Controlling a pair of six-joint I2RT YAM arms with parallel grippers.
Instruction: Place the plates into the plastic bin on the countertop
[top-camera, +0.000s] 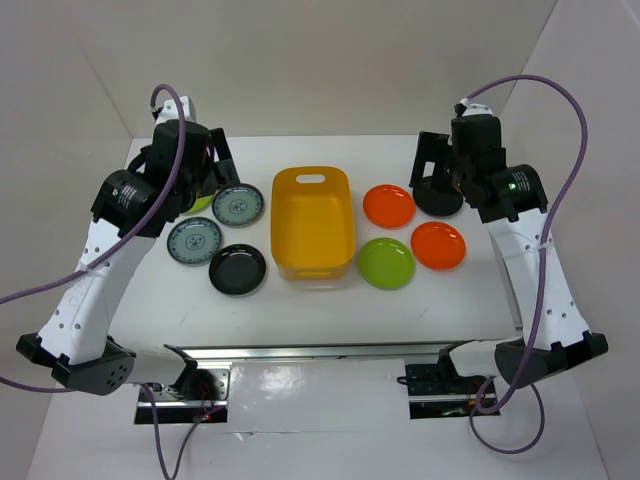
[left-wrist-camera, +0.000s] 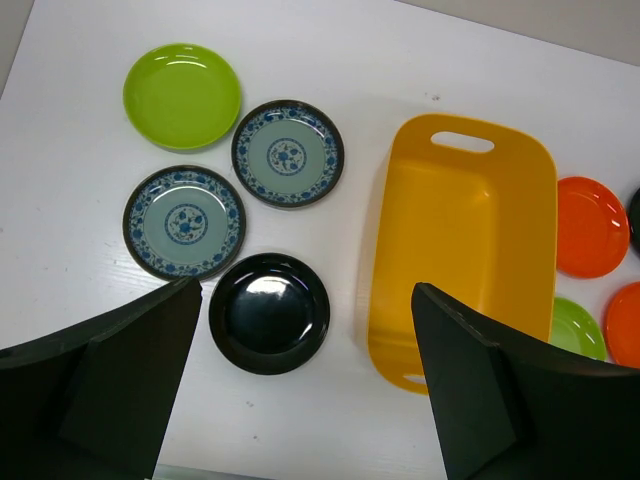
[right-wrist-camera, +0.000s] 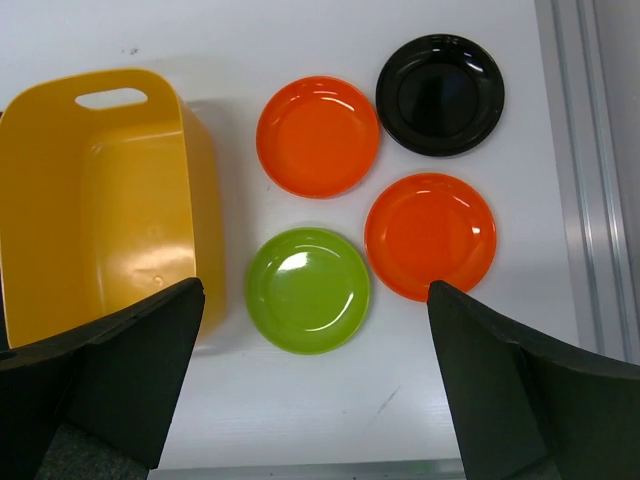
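I should lower my right gripper, moving right in the wrist view, onto the near orange plate's free rim facing the metal strip (top-camera: 462, 257).
The yellow-orange plastic bin (top-camera: 312, 225) (left-wrist-camera: 460, 230) (right-wrist-camera: 95, 210) stands empty mid-countertop. Left of it lie two patterned plates (left-wrist-camera: 288, 153) (left-wrist-camera: 184, 221), a black plate (left-wrist-camera: 269, 312) and a lime green plate (left-wrist-camera: 182, 95). Right of it lie two orange plates (right-wrist-camera: 317, 136) (right-wrist-camera: 430, 236), a green plate (right-wrist-camera: 307, 290) and a black plate (right-wrist-camera: 440, 94). My left gripper (left-wrist-camera: 305, 288) hovers high over the left group, open and holding nothing. My right gripper (right-wrist-camera: 315, 287) hovers open over the right group, also holding nothing.
White walls enclose the countertop (top-camera: 320, 300). A metal rail (top-camera: 320, 352) runs along its near edge between the arm bases, and another metal strip (right-wrist-camera: 590, 200) borders the right side. In the top view each arm partly covers the far plate of its group.
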